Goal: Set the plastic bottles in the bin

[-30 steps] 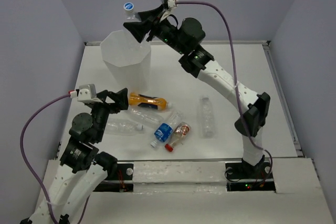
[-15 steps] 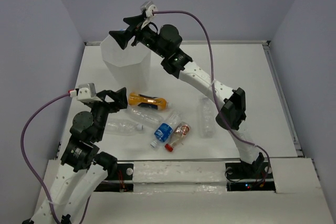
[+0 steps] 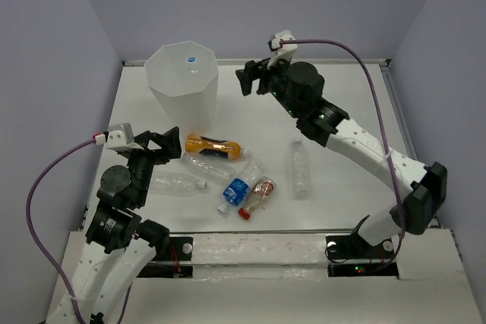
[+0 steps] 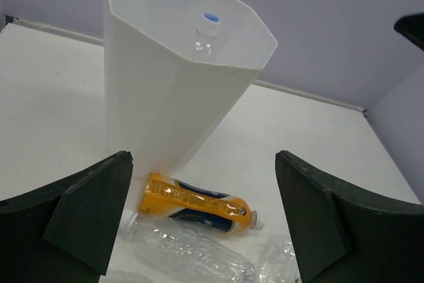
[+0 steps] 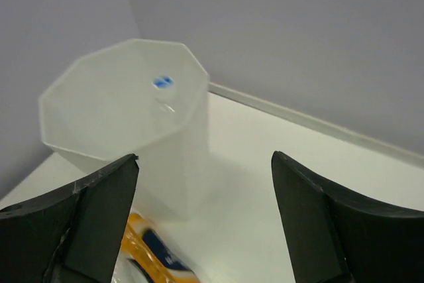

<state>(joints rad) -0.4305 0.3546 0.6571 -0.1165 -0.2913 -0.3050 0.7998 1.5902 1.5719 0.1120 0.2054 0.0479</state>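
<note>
I should move my right gripper back and down next, onto the lone clear bottle's end with the cap (image 3: 297, 149). That end lies below my gripper, nearer my base and apart from the other bottles.
The tall white bin (image 3: 168, 95) stands at the back left, with a clear blue-capped bottle (image 3: 190, 58) inside it. That bottle's cap (image 4: 211, 16) (image 5: 163, 82) shows in both wrist views. My right gripper (image 3: 244, 81) (image 5: 205, 164) hangs open and empty just right of the bin (image 5: 99, 124). On the table lie an orange bottle (image 3: 215, 145) (image 4: 195, 203), two clear bottles (image 3: 178, 183) (image 3: 216, 167), a blue-labelled one (image 3: 237, 190), a red-capped one (image 3: 260, 192) and a lone clear one (image 3: 300, 168). My left gripper (image 3: 170, 146) (image 4: 204, 183) is open and empty, just left of the orange bottle.
A raised white rim (image 3: 395, 111) borders the table at the back and right. Purple walls close in on three sides. Each arm trails a purple cable (image 3: 45, 180).
My right gripper held the blue-capped bottle above the bin, opened, and the bottle now sits inside. The right arm has swung back to the right. The left arm has barely shifted.
</note>
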